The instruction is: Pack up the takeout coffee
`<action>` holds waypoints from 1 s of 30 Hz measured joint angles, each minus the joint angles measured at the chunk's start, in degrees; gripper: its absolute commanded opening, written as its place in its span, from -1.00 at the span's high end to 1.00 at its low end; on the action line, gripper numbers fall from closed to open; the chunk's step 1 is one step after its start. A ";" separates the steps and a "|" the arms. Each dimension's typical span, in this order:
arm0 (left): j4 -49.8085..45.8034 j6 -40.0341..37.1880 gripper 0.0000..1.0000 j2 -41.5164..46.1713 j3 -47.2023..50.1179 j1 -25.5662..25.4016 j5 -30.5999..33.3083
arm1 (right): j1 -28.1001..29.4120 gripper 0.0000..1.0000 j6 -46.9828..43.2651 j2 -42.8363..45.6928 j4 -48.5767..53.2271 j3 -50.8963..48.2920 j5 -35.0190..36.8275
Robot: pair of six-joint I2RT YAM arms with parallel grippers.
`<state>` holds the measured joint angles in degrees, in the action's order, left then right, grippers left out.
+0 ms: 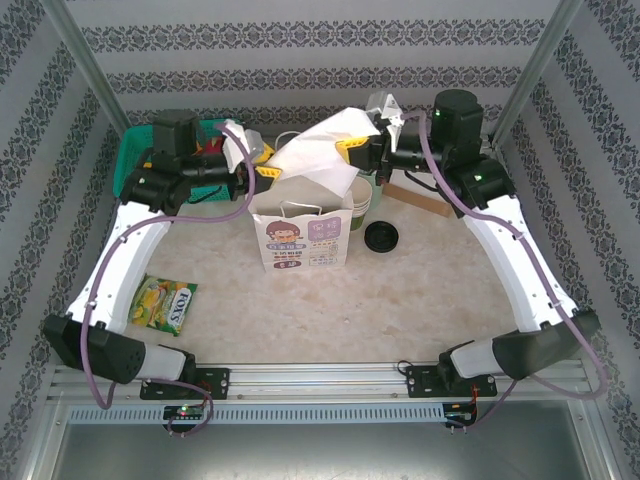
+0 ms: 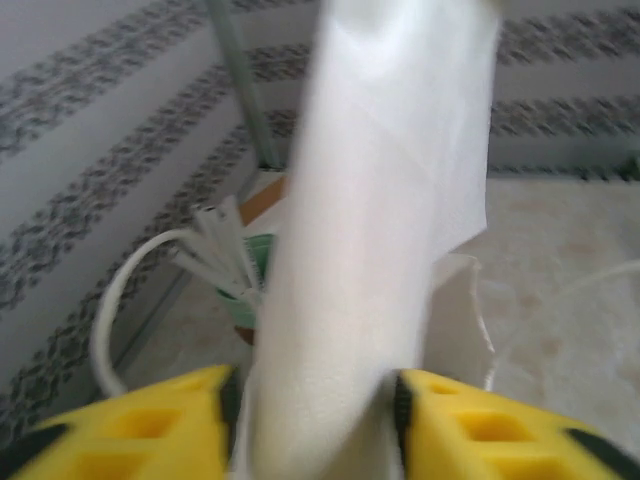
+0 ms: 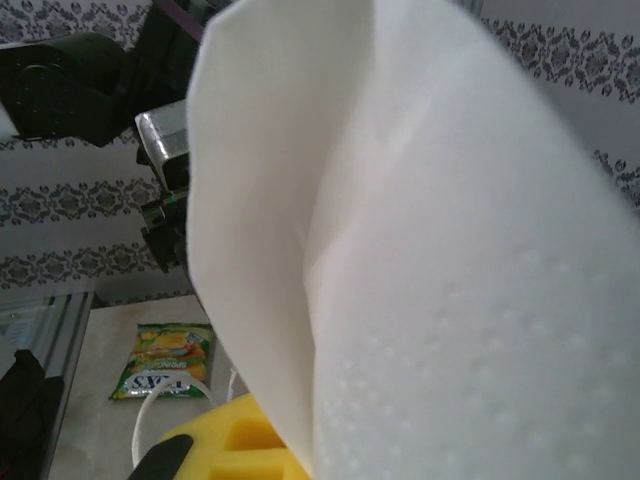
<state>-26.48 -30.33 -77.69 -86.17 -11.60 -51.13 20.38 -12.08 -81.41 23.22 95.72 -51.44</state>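
The robot's right gripper should next carry the white napkin across and then down into the bag's open top [image 1: 300, 194] and let go of it, because the top of the bag is open below.
A white napkin [image 1: 320, 150] hangs above the open top of the printed paper bag [image 1: 298, 240] at the back middle of the table. My right gripper [image 1: 358, 148] is shut on the napkin's right end. In the right wrist view the napkin [image 3: 430, 250] covers most of the frame above one yellow finger [image 3: 225, 445]. My left gripper [image 1: 266, 172] is at the napkin's left end. In the left wrist view its jaws [image 2: 315, 405] stand apart with the napkin [image 2: 370, 230] running up between them. The takeout coffee is hidden.
A stack of lidless cream-and-green cups [image 1: 362, 197] stands right of the bag, with a loose black lid [image 1: 381, 237] in front of it. A green basket [image 1: 130, 160] is at the back left. A candy packet [image 1: 165, 305] lies front left. A shallow brown cardboard box [image 1: 420, 200] lies at the back right.
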 measured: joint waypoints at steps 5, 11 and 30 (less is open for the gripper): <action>11.65 15.37 -0.99 6.03 8.17 0.09 16.02 | 1.38 1.00 -2.49 -3.54 5.03 1.81 3.21; 15.43 38.42 -0.99 12.63 14.60 0.09 39.65 | 4.83 1.00 -4.94 -7.39 9.05 5.46 6.08; -7.56 80.30 -0.99 13.81 23.82 0.09 63.73 | 17.49 1.00 -11.19 -25.62 25.75 24.52 24.26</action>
<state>-34.04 49.98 -63.88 -62.35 -11.51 12.60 37.87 -23.27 -107.02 48.97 120.25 -27.18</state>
